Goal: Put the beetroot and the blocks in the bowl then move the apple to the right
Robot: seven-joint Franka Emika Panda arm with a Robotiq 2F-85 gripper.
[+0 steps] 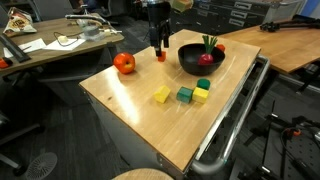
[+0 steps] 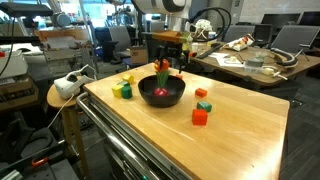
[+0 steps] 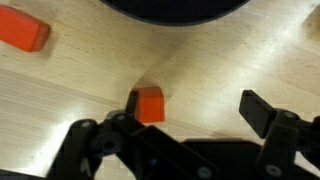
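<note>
I will next move my gripper down and toward the left in the wrist view, open around the red block (image 3: pixel 150 104), because it lies beside one finger, off the gripper's middle.
The black bowl (image 1: pixel 190 66) (image 2: pixel 176 98) holds the dark-red beetroot (image 1: pixel 207 58) (image 2: pixel 160 94), its green stalks upright. In front of the bowl lie two yellow (image 1: pixel 162 95) and two green (image 1: pixel 185 95) blocks. The same group appears beside the bowl in an exterior view (image 2: pixel 121 89). A red block (image 1: pixel 160 57) (image 2: pixel 203 93) (image 3: pixel 150 104) lies between bowl and apple (image 1: pixel 124 63). My gripper (image 1: pixel 157 44) (image 2: pixel 166 58) (image 3: pixel 195 110) hangs open above the table with nothing in it. In the wrist view the red block lies just inside the left finger (image 3: pixel 128 100).
The bowl's rim (image 3: pixel 175 12) fills the top of the wrist view, and a red-orange shape (image 3: pixel 22 32) sits at its top left. A metal rail (image 1: pixel 235 120) runs along the wooden table's edge. Cluttered desks (image 1: pixel 50 45) (image 2: pixel 255 60) stand behind.
</note>
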